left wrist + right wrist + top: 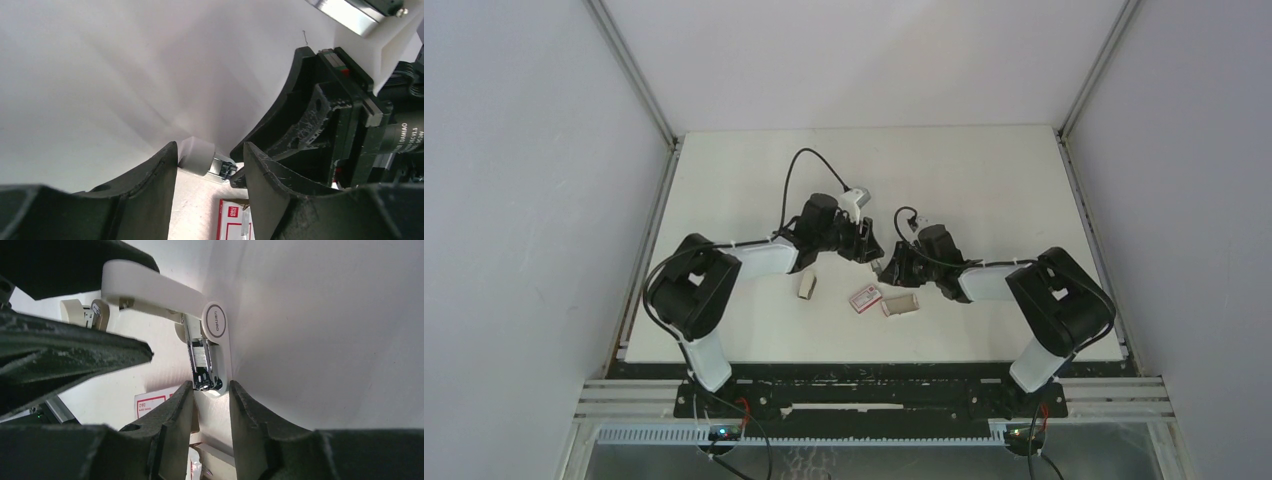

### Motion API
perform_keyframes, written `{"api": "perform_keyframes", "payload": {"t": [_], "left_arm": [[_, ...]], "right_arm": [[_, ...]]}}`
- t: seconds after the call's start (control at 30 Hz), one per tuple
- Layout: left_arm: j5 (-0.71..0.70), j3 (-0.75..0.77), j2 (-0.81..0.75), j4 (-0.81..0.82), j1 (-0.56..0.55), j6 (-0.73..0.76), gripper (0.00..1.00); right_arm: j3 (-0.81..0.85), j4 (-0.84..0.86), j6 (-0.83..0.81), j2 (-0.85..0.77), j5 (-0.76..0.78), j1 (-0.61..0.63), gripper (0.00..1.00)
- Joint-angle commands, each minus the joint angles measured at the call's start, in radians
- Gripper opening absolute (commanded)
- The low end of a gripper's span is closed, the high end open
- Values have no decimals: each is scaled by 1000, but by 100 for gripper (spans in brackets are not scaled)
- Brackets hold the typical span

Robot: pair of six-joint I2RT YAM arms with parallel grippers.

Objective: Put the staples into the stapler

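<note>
The stapler's round hinge end is clear of the right gripper, so the left gripper will next move back toward the robot's base, around that hinge end, and close.
The white stapler stands open between the two grippers, its lid swung up and away and its metal channel bare. My right gripper is shut on the channel end of the stapler base. My left gripper is open. The stapler's white end shows just past its left fingertip. In the top view the stapler sits between the left gripper and the right gripper. The grey staples tray lies on the table in front of the right gripper.
The red-and-white box sleeve lies beside the tray; it also shows in the left wrist view and the right wrist view. A small beige object lies under the left forearm. White walls enclose the table.
</note>
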Motion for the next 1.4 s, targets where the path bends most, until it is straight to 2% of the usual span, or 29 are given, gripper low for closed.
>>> {"api": "perform_keyframes", "payload": {"t": [0.0, 0.4, 0.6, 0.83, 0.97, 1.2, 1.37], "left_arm": [[44, 10, -17, 37, -29, 25, 55], [65, -61, -46, 66, -72, 60, 50], [-7, -108, -123, 61, -68, 70, 51], [5, -102, -166, 66, -59, 92, 55], [56, -69, -142, 9, -58, 217, 56], [37, -51, -95, -110, -58, 472, 61], [49, -51, -63, -130, -59, 553, 64]], "right_arm": [[25, 22, -1, 26, 27, -4, 31], [25, 5, -20, 38, 30, -28, 27], [23, -106, -100, -53, 17, -39, 38], [-39, -267, -138, -292, 75, -89, 50], [-62, -332, -153, -402, 76, -123, 53], [-69, -384, -158, -522, 46, -142, 61], [-70, -391, -157, -558, 15, -149, 64]]}}
